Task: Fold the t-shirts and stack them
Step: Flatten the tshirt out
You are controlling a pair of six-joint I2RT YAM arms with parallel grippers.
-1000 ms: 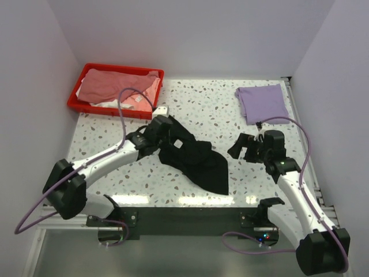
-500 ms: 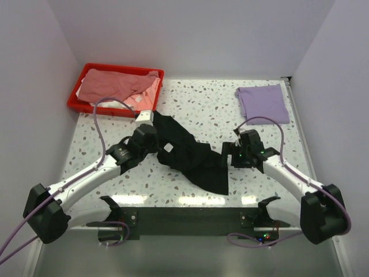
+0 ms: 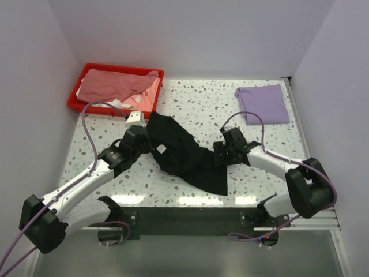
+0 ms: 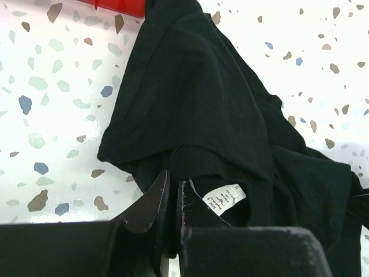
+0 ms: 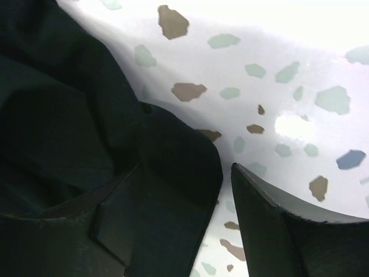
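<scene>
The left gripper raises the crumpled shirt next to spread it, then lowers its collar outward onto bare tabletop point(image 3: 119, 122) point(image 4: 104, 43) beside the red bin and releases.
A plain black t-shirt point(image 3: 187, 158) lies crumpled in the middle of the table. My left gripper point(image 3: 149, 145) is shut on its collar edge; in the left wrist view the jaws point(image 4: 173, 196) pinch black cloth beside the white neck label point(image 4: 225, 199). My right gripper point(image 3: 219, 154) is open at the shirt's right edge; in the right wrist view point(image 5: 184, 184) a rounded fold of black cloth point(image 5: 173, 167) lies between the spread fingers. A light purple t-shirt point(image 3: 264, 104) lies folded at the back right. A dusty pink/red shirt point(image 3: 112, 85) and some white cloth point(image 3: 109, 104) lie in the bin.
A red plastic bin point(image 3: 76, 99) stands at the back left, its edge visible in the left wrist view point(image 4: 115, 4). White walls close in the table on the left, back and right. A bare speckled tabletop point(image 3: 202, 104) lies between the bin and the purple shirt.
My left gripper has moved left and nearer with the collar, dragging the black shirt. My right gripper has moved left, from bare table to the shirt's right edge.
</scene>
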